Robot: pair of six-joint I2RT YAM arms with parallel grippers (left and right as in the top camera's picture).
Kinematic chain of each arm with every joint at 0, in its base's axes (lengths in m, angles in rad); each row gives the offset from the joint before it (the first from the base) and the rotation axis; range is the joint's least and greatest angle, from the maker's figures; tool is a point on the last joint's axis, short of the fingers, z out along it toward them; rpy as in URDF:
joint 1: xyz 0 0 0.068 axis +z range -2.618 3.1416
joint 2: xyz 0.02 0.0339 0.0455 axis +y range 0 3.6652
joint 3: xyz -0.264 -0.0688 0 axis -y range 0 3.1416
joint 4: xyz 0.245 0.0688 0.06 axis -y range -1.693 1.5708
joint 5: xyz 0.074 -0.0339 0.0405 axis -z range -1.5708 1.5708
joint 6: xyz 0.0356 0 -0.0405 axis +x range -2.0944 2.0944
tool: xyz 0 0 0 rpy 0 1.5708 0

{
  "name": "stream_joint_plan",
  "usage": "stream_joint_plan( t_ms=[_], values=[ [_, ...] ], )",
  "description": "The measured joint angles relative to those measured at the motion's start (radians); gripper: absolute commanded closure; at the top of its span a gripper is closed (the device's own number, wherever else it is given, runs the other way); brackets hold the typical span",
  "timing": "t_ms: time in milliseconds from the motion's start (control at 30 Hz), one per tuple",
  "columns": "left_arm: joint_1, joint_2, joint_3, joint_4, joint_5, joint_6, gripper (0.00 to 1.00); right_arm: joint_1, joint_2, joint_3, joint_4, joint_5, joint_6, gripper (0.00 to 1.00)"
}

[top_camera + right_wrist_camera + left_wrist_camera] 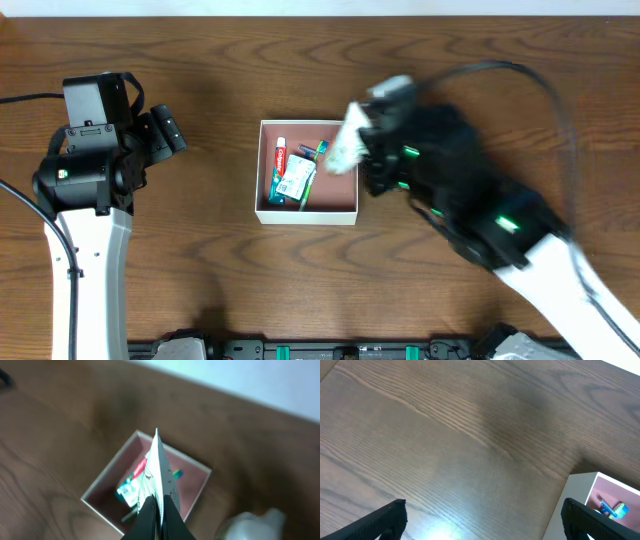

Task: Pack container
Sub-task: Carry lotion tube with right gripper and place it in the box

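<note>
The container's bare bottom shows beside the other items, so I will move my right gripper in past the container's edge and down to release the white lotion tube (347, 143) there.
The container (265, 170) is a square white-walled box with a reddish-brown inside, at the table's middle. It holds a red-and-white tube (279, 160), a small green-and-white carton (296, 181) and a blue-green item (321, 148). My right gripper (358, 150) is shut on a white lotion tube, held above the container's right edge. In the right wrist view the lotion tube stands edge-on over the container (102, 479). My left gripper (172, 133) is open and empty, left of the container, whose corner shows in its view (577, 485).
A white crumpled thing (255, 522) lies blurred on the table, at the lower right of the right wrist view. Bare wood lies under my left gripper (480, 520). A black cable (520, 72) arcs at the back right.
</note>
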Motion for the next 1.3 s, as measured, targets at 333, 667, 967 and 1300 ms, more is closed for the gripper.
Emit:
stream_joint_plan(
  t_ms=[333, 667, 967, 1300],
  values=[
    [0.0, 0.0, 0.0, 0.0, 0.0, 0.0, 0.02, -0.001, 0.295, -0.003, 0.102, 0.089, 0.035, 0.99],
    [0.0, 0.0, 0.0, 0.0, 0.0, 0.0, 0.02, -0.001, 0.352, -0.003, 0.169, 0.192, 0.114, 0.99],
    [0.0, 0.0, 0.0, 0.0, 0.0, 0.0, 0.02, -0.001, 0.363, 0.002, 0.192, 0.222, 0.178, 0.64],
    [0.0, 0.0, 0.0, 0.0, 0.0, 0.0, 0.02, -0.008, 0.193, 0.002, 0.147, 0.217, 0.161, 0.31]
  ],
)
